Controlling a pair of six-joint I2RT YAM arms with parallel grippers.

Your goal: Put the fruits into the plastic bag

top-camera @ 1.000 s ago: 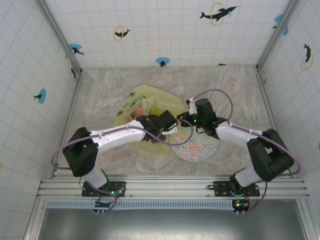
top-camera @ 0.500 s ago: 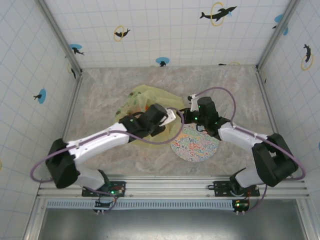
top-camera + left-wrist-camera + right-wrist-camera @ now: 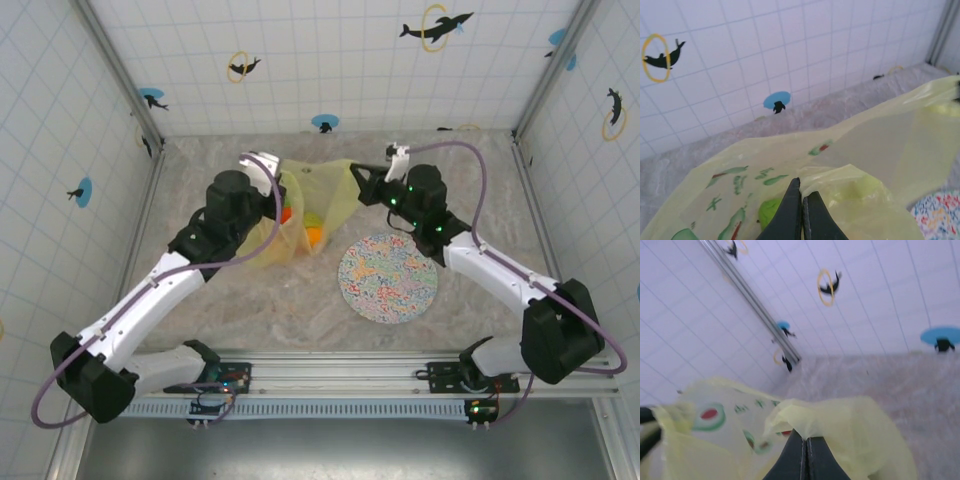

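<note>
My right gripper will next move up and outward over the back of the marble table, then go down and let go of the bag's edge, because the plate is empty.
The yellow see-through plastic bag (image 3: 318, 198) hangs stretched between my two grippers above the back of the table. My left gripper (image 3: 270, 166) is shut on its left rim, with the film pinched between the black fingertips (image 3: 802, 186). Holding the right rim is my right gripper (image 3: 362, 181), its jaws (image 3: 805, 438) shut on a bunched fold. Fruits sag in the bottom of the bag: an orange one (image 3: 313, 236), another orange one (image 3: 287, 213) and a green one (image 3: 313, 216). A green fruit (image 3: 769, 212) shows through the film in the left wrist view.
The round speckled plate (image 3: 388, 277) lies flat on the marble table right of centre, near the bag's lower corner; its edge (image 3: 940, 210) shows in the left wrist view. Tiled walls enclose the back and both sides.
My left gripper closed on the bag's rim. Both arms rose and moved toward the back, the left one swinging left, so the bag went from lying on the table to hanging between them.
</note>
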